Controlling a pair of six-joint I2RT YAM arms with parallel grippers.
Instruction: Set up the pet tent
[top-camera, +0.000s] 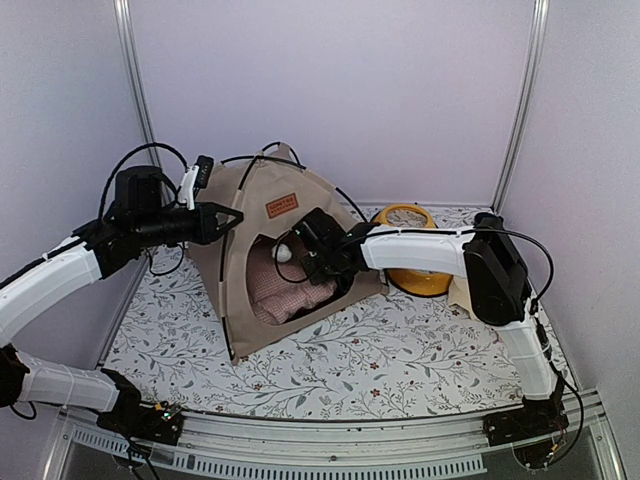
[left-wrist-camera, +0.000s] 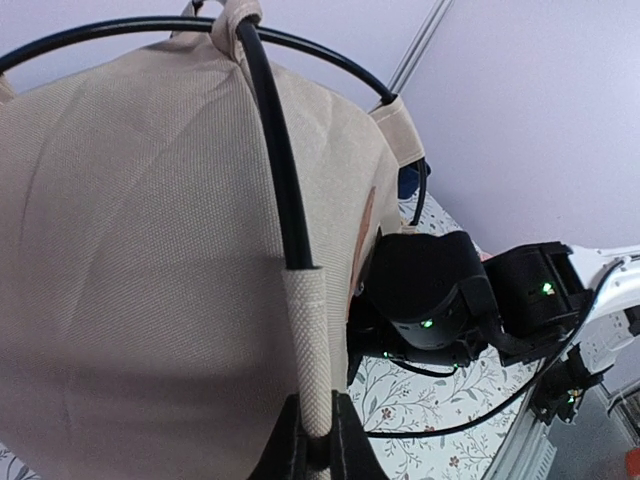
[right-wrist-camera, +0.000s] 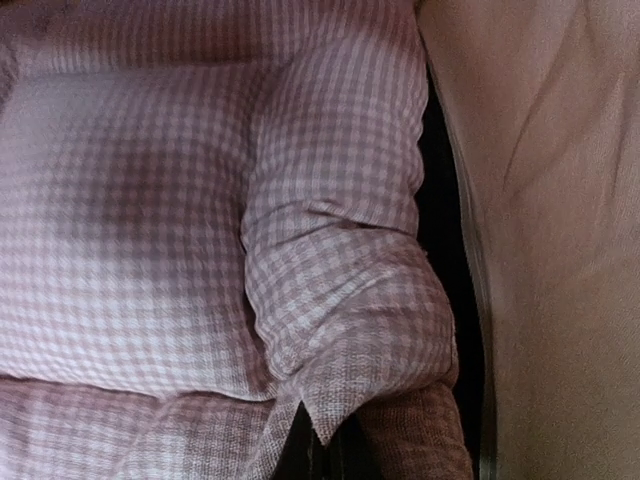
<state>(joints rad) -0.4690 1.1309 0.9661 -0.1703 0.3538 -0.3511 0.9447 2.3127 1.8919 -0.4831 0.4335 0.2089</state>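
Note:
The tan sleeve (left-wrist-camera: 308, 340) of the tent goes left in the top view with my left gripper next, toward the bare mat for release, as the tent crowds the bowl stand.
The tan pet tent (top-camera: 262, 262) stands upright at the back of the floral mat, black poles crossing at its peak and a brown label (top-camera: 283, 206) above the arched doorway. My left gripper (top-camera: 233, 218) is at the tent's left edge. In the left wrist view this gripper (left-wrist-camera: 318, 455) is shut on the tan fabric sleeve (left-wrist-camera: 308, 340) that the black pole (left-wrist-camera: 275, 140) runs into. My right gripper (top-camera: 312, 268) reaches into the doorway, near a white pom-pom (top-camera: 284, 253). It (right-wrist-camera: 330, 458) is shut on a fold of the pink checked cushion (right-wrist-camera: 340, 300) lying inside the tent.
A yellow oval bowl stand (top-camera: 415, 262) sits right of the tent, behind my right forearm. The floral mat (top-camera: 330, 360) covers the table. Pale walls and metal posts close in the back and sides. My right arm's black wrist (left-wrist-camera: 440, 300) is just past the tent's front.

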